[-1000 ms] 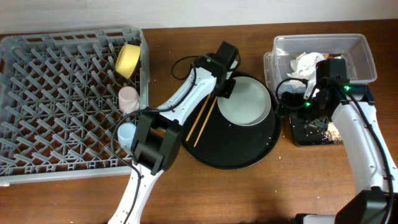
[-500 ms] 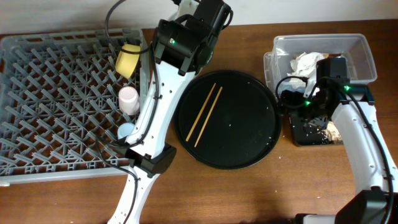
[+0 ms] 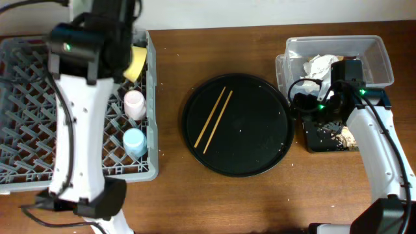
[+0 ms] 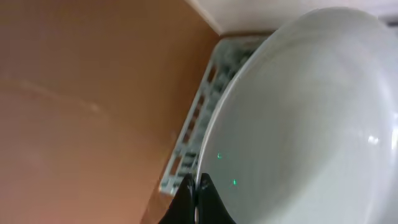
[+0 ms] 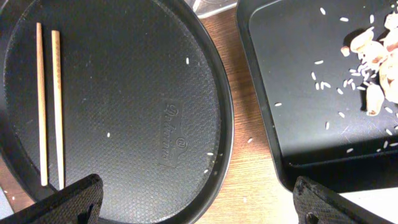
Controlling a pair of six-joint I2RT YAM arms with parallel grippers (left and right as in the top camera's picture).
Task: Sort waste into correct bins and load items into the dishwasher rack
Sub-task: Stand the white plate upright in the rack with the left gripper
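Note:
My left gripper is next to bring the plate down on edge into the rack's far end [image 3: 109, 57] beside the yellow bowl, because the rack still has empty slots.
My left gripper [image 4: 196, 186] is shut on the rim of the pale grey-green plate [image 4: 311, 112] and holds it above the grey dishwasher rack [image 3: 39, 149]. In the overhead view the left arm [image 3: 91, 45] hides the plate. The yellow bowl [image 3: 134, 62], pink cup [image 3: 134, 103] and light-blue cup [image 3: 134, 140] stand in the rack's right side. The chopsticks [image 3: 214, 119] lie on the round black serving tray [image 3: 260, 156]. My right gripper [image 5: 199, 205] is open and empty between that tray and the black tray bin [image 5: 298, 93], which holds food leftovers [image 5: 373, 62].
The clear tub [image 3: 377, 58] at the back right holds the crumpled white napkin [image 3: 320, 65]. A few rice grains lie on the serving tray and on the wood beside it. The rack's edge [image 4: 205, 124] shows in the left wrist view.
My left arm has lifted the plate off the round tray and swung left with it to above the rack. The right arm has not moved.

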